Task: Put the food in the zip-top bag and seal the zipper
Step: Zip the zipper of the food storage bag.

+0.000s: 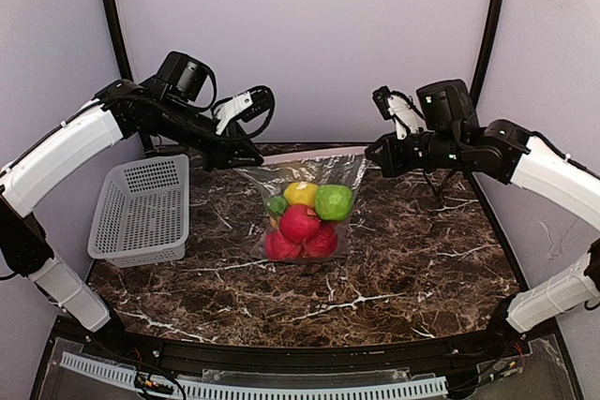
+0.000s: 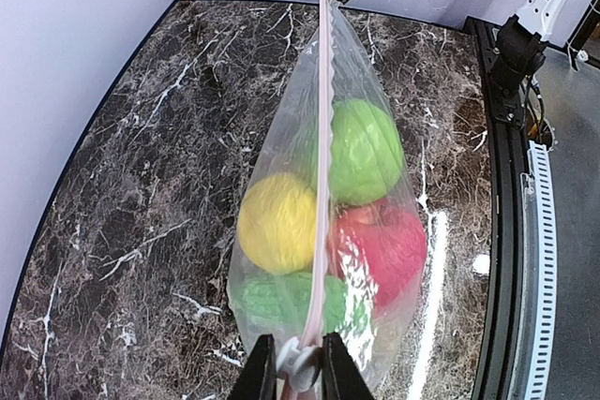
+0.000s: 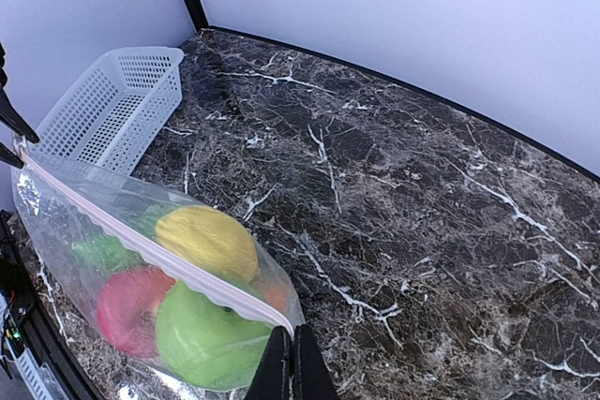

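I should next lower my left gripper and the bag [image 1: 305, 203] toward the marble table below and let go of the slider tab, as it sits at the zipper's end.
The clear zip-top bag [image 1: 305, 203] hangs above the marble table, stretched between my two grippers. Inside it is the food: red [image 1: 300, 224], yellow [image 1: 301, 193] and green [image 1: 334, 201] toy fruits. The pale pink zipper [image 2: 324, 166] runs taut along the bag's top edge. My left gripper [image 2: 291, 370] is shut on the white slider tab [image 2: 302, 362] at the bag's left end. My right gripper [image 3: 291, 358] is shut on the bag's right top corner. The bag and fruits also show in the right wrist view [image 3: 178, 297].
A white mesh basket [image 1: 142, 208] stands on the table's left side; it also shows in the right wrist view [image 3: 112, 105]. The dark marble table [image 1: 422, 259] stretches around and in front of the bag. Grey walls enclose the back and sides.
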Motion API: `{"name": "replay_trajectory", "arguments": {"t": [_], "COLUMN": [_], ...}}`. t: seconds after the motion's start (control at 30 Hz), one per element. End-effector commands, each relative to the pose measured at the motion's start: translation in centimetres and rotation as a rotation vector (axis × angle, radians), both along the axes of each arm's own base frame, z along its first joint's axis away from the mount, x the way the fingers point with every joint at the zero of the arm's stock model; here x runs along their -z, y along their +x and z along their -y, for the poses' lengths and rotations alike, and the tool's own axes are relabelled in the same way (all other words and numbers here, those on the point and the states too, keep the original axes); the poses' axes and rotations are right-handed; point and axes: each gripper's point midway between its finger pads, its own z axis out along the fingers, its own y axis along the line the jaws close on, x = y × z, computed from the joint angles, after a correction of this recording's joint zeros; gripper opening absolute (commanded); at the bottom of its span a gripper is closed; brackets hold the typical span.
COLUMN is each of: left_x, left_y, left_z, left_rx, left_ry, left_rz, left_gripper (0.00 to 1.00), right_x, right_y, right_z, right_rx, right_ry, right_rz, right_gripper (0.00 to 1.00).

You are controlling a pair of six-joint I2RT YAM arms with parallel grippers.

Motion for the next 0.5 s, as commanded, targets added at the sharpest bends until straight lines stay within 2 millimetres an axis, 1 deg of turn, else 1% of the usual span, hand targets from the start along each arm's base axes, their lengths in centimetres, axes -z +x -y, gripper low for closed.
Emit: {"name": "replay_trajectory", "arguments": {"t": [0.0,0.27,0.47], "left_x": [1.3,1.3,1.4], "left_y": [-0.9,-0.7,-0.5], "left_z": [-2.8,-3.4,-4.0], "left_rx": [-0.046,-0.064,-0.085], "left_ry": [0.083,0.09,0.1], "left_rz": [-0.044,-0.035,-0.025], "left_gripper": [0.01,0.01,0.01], "right_x": [-1.4,-1.3,-1.4], "right_y": [1.7,1.9,2.1], "right_z": [4.3,5.5,5.9], "right_rx": [0.178,0.215,0.228], "right_ry": [-0.03,-0.035,-0.031], "right_rz": [0.042,0.038,0.037], "right_gripper": [0.0,0.0,0.0]}}
